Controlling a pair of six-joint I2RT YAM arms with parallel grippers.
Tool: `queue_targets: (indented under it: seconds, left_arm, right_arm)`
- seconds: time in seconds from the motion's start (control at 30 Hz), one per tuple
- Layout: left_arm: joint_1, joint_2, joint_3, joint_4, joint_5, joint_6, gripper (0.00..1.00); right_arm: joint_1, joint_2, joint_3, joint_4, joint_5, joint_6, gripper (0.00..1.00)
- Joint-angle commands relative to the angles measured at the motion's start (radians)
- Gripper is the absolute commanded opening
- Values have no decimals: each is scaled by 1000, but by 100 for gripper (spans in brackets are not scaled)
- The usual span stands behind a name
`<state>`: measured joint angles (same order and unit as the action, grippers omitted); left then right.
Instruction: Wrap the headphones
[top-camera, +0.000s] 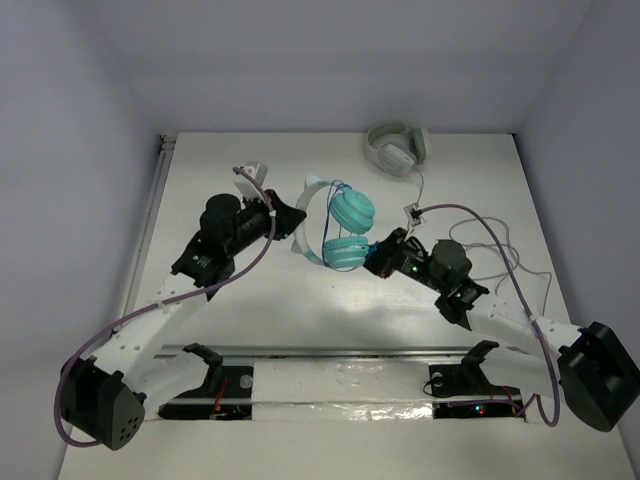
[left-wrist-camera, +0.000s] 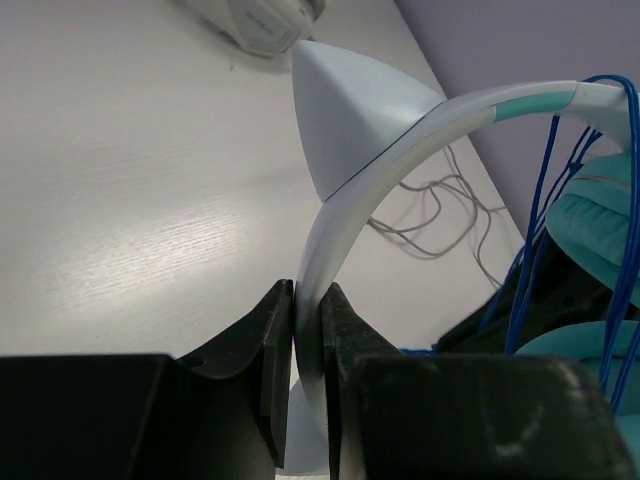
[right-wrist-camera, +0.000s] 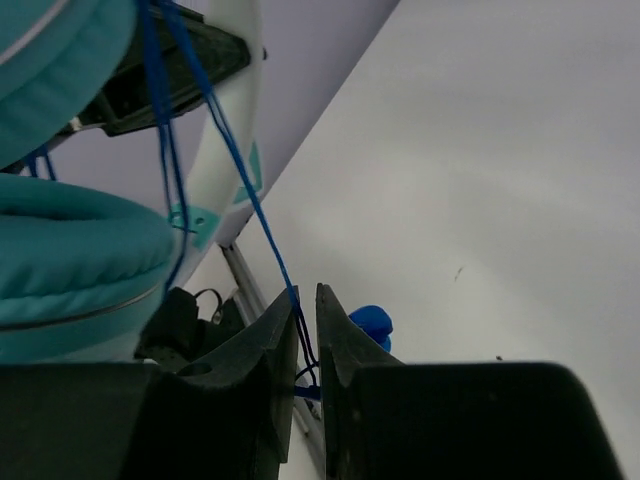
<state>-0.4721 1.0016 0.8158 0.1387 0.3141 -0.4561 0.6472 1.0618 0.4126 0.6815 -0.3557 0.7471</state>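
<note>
My left gripper lowers the headphones onto the bare tabletop below next and releases the headband, since the blue cable (left-wrist-camera: 545, 200) is already looped over the headband.
The headphones have teal ear cups (top-camera: 352, 210) and a pale headband (top-camera: 308, 215), and are held at the table's middle. My left gripper (top-camera: 295, 222) is shut on the headband (left-wrist-camera: 400, 160), pinched between its fingertips (left-wrist-camera: 308, 330). The thin blue cable (left-wrist-camera: 545, 200) is looped several times over the headband near the ear cups (left-wrist-camera: 595, 225). My right gripper (top-camera: 378, 255) sits just right of the lower cup. In the right wrist view it (right-wrist-camera: 307, 320) is shut on the blue cable (right-wrist-camera: 240, 170), which runs taut up to the headband (right-wrist-camera: 225, 120). A blue plug (right-wrist-camera: 370, 325) shows behind the fingers.
Larger grey-white headphones (top-camera: 398, 148) lie at the back of the table. Their grey cable (top-camera: 500, 250) trails in loops down the right side past my right arm. They also show in the left wrist view (left-wrist-camera: 265, 25). The table's left edge has a metal rail (top-camera: 150, 220).
</note>
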Motion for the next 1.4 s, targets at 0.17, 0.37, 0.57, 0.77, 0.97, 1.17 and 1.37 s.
queue_targets:
  seconds: [0.17, 0.37, 0.57, 0.77, 0.97, 1.17, 1.37]
  left_arm:
    - [-36, 84, -159, 310, -176, -239, 0]
    - [-68, 219, -225, 396, -236, -317, 0]
    - [-77, 359, -213, 378, -305, -316, 0]
    - [-77, 463, -164, 323, -375, -291, 0]
    - [-77, 557, -138, 305, -395, -283, 0]
    - [-77, 591, -101, 266, -440, -262, 0]
    - [-86, 589, -18, 144, -538, -210, 7]
  right_arm:
    - [-8, 16, -78, -54, -3, 118, 18]
    - [-8, 169, -81, -108, 43, 165, 19]
    - [-8, 335, -60, -76, 53, 193, 21]
    - [-8, 368, -60, -85, 69, 209, 33]
    - [-8, 299, -89, -171, 78, 193, 51]
    - [-8, 121, -156, -313, 95, 179, 58]
    - [-8, -229, -83, -604, 141, 134, 51]
